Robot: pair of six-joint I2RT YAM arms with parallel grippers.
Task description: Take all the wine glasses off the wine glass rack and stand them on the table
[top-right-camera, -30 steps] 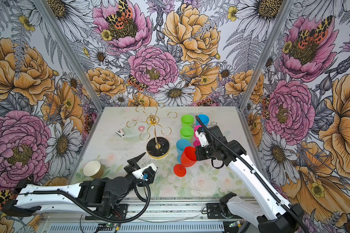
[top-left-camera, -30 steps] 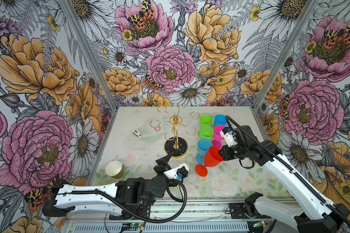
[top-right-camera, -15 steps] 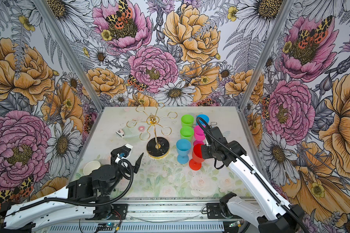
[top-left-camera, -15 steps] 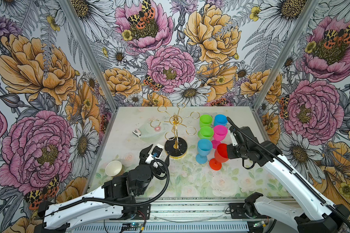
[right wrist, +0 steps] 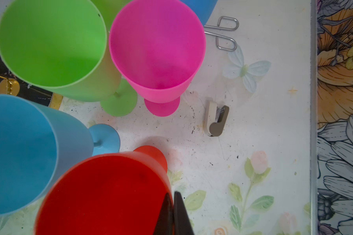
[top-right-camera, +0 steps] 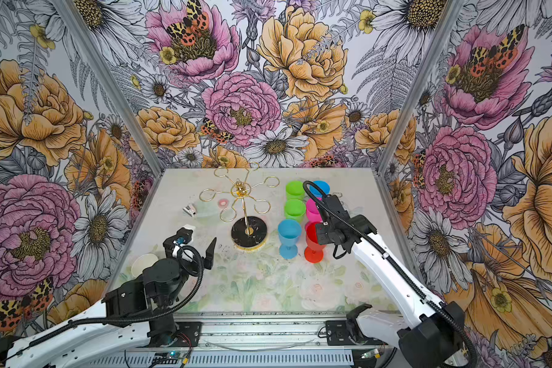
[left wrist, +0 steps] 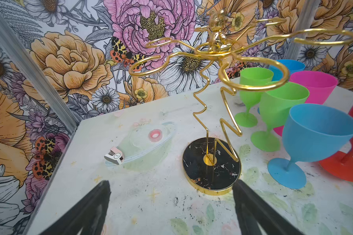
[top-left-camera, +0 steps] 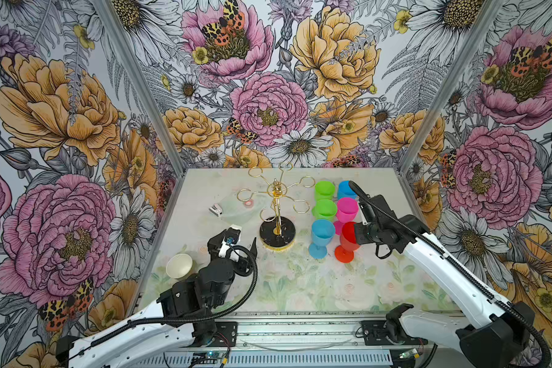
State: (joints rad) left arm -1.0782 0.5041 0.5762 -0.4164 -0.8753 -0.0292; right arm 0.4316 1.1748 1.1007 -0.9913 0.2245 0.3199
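The robot's right gripper lowers the red glass next and should open to release the glass's red rim only once the red foot (right wrist: pixel 154 154) stands on the table, as the foot is still just above it.
The gold wine glass rack (top-left-camera: pixel 277 235) stands mid-table on its round black base, and all its loops (left wrist: pixel 253 81) are bare. A red wine glass (top-left-camera: pixel 348 237) hangs upright right of a blue one, its foot (top-right-camera: pixel 313 255) still just above the table. My right gripper (top-left-camera: pixel 355 234) is shut on the red glass's rim; in the right wrist view the gripper (right wrist: pixel 172 195) pinches the wall of the red glass (right wrist: pixel 110 193). My left gripper (top-left-camera: pixel 236 247) hovers open and empty just front-left of the rack base (left wrist: pixel 211 164), fingertips wide apart.
Upright glasses crowd the space right of the rack: blue (top-left-camera: pixel 322 232), two green (top-left-camera: pixel 325 208), pink (top-left-camera: pixel 347 208), another blue (top-left-camera: pixel 346 189). A paper cup (top-left-camera: pixel 179 266) stands upright front left. Small staplers (top-left-camera: pixel 215 209) (right wrist: pixel 215 119), a metal clip (right wrist: pixel 222 33) and a pink ring (left wrist: pixel 155 134) lie about.
The right arm brought the tilted red glass down and back until it hung upright beside the blue one. The left arm swung left, away from the red glass, and its jaws widened.
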